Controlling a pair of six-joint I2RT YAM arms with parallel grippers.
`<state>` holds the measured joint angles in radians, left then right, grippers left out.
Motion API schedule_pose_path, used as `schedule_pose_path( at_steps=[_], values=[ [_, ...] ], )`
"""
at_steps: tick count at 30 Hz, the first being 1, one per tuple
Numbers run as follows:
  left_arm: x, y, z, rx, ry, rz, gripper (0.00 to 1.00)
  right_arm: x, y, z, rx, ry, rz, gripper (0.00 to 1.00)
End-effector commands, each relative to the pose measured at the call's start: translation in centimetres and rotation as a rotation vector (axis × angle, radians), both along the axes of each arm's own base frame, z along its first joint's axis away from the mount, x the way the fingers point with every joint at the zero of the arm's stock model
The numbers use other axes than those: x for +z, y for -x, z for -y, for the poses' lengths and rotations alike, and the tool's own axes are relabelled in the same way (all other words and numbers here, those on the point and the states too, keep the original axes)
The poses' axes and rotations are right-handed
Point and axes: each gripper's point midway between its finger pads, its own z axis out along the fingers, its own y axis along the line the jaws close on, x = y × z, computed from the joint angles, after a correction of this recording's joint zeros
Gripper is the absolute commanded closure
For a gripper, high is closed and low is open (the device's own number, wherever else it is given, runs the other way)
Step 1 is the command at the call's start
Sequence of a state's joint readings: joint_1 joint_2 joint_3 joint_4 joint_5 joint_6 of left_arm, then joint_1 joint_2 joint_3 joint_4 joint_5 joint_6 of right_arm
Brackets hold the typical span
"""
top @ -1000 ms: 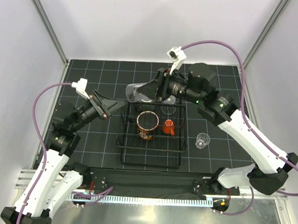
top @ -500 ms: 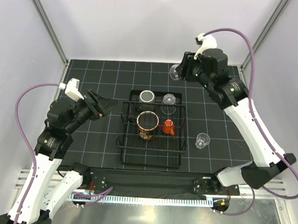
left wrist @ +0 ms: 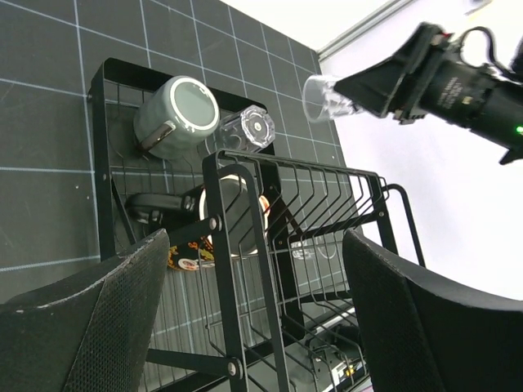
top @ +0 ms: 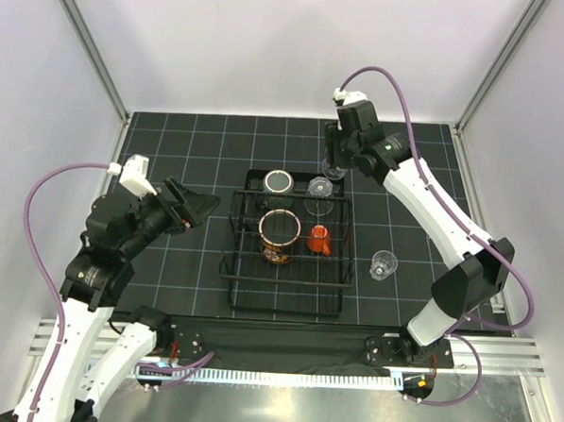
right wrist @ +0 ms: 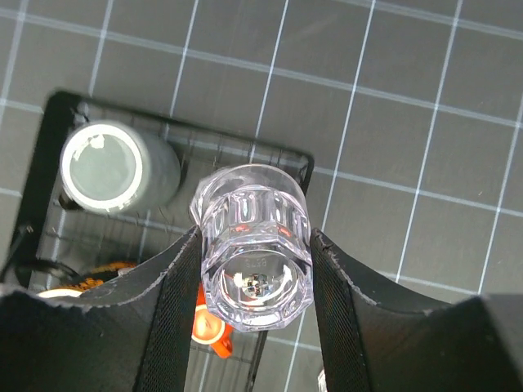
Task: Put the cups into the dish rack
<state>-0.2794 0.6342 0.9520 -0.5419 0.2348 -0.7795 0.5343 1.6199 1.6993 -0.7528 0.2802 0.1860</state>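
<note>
The robot's right gripper should next go back and down into the gap between the clear cup in the rack and the small orange cup [top: 319, 239] and let go of the held cup.
The black wire dish rack [top: 234, 265] holds the large white-inside mug [top: 278, 234], the small orange cup [top: 319, 239], the grey-green cup [top: 278, 181] and a clear cup [top: 319, 187]. My right gripper [top: 335, 163] is shut on another clear cup [right wrist: 255, 245] and holds it in the air over the rack's back right corner. A third clear cup [top: 383, 265] stands on the mat right of the rack. My left gripper [top: 195, 206] is open and empty, left of the rack [left wrist: 237, 245]. The left wrist view shows the grey-green cup [left wrist: 176, 117] and the held cup [left wrist: 324, 96].
The black gridded mat [top: 172, 139] is bounded by white walls at the back and sides. The right arm's links [top: 442, 219] reach over the mat right of the rack. A metal rail runs along the near edge [top: 283, 376].
My right gripper carried the clear cup from the rack's back left across to the back right, then lowered toward the rack's back right corner. My left gripper drew back a little to the left.
</note>
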Motion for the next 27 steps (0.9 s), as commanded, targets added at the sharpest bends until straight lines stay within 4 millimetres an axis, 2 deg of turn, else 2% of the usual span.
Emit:
schedule_pose_path(
  at_steps=[1,10,17,23,27],
  values=[
    [0.1,0.3,0.0,-0.011,-0.013,0.02,0.16,0.5,0.7,-0.1,0.017,-0.015,-0.011,0.96],
    [-0.5,0.1,0.7,-0.042,0.015,0.001,0.15,-3.7,3.3,-2.7,0.206,-0.03,-0.214,0.96],
    [-0.9,0.1,0.8,-0.048,0.014,-0.005,0.15,-6.7,4.1,-3.0,0.282,0.016,-0.307,0.96],
    [-1.1,0.1,0.9,-0.051,0.012,-0.012,0.14,-7.7,4.4,-3.5,0.311,-0.004,-0.325,0.96],
    [-1.2,0.1,0.8,-0.048,0.012,-0.014,0.14,-9.1,4.9,-3.8,0.332,-0.008,-0.364,0.96]
  ],
)
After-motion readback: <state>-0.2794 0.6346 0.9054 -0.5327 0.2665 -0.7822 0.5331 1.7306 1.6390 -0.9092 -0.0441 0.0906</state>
